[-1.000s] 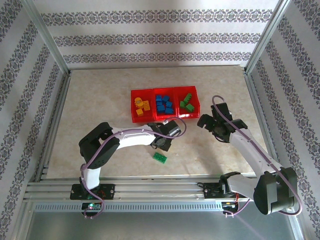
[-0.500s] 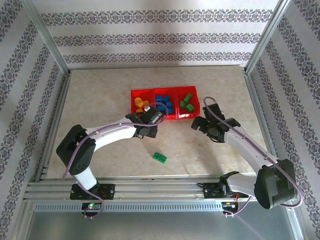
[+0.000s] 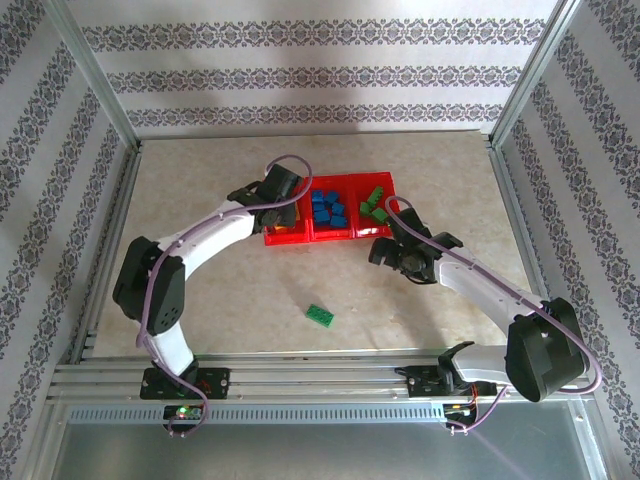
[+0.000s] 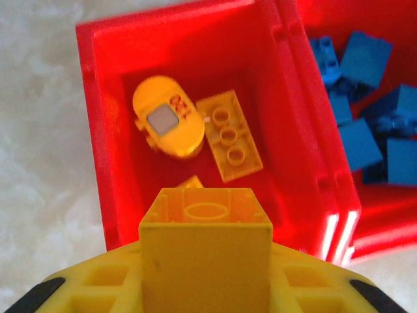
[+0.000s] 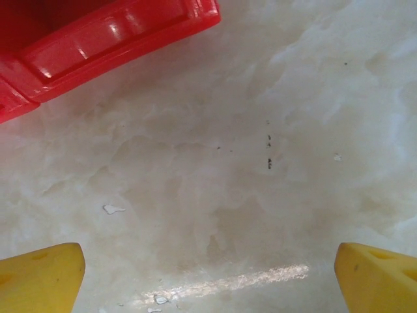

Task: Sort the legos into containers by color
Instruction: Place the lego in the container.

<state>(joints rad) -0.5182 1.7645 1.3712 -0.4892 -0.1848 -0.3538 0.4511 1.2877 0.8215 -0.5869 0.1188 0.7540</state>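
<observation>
The flat yellow plate lies below and outward of my left gripper, and that bin holds the yellow pieces. So my left gripper needs to move outward and down over it.
My left gripper hovers over the leftmost of the three joined red containers, shut on a yellow lego that stands upright between its fingers. Below it in that bin lie a rounded yellow piece and a flat yellow plate. Blue legos fill the middle bin and green legos the right one. A lone green lego lies on the table in front of the bins. My right gripper stands open over bare table just in front of the right bin, its fingertips wide apart.
The marble-look table is walled by an aluminium frame at the left, right and back. A corner of the red bin sits at the upper left of the right wrist view. Open table lies around the green lego.
My left arm swung from near the green lego on the table up and back to above the leftmost bin, carrying the yellow lego. My right gripper shifted left, staying open.
</observation>
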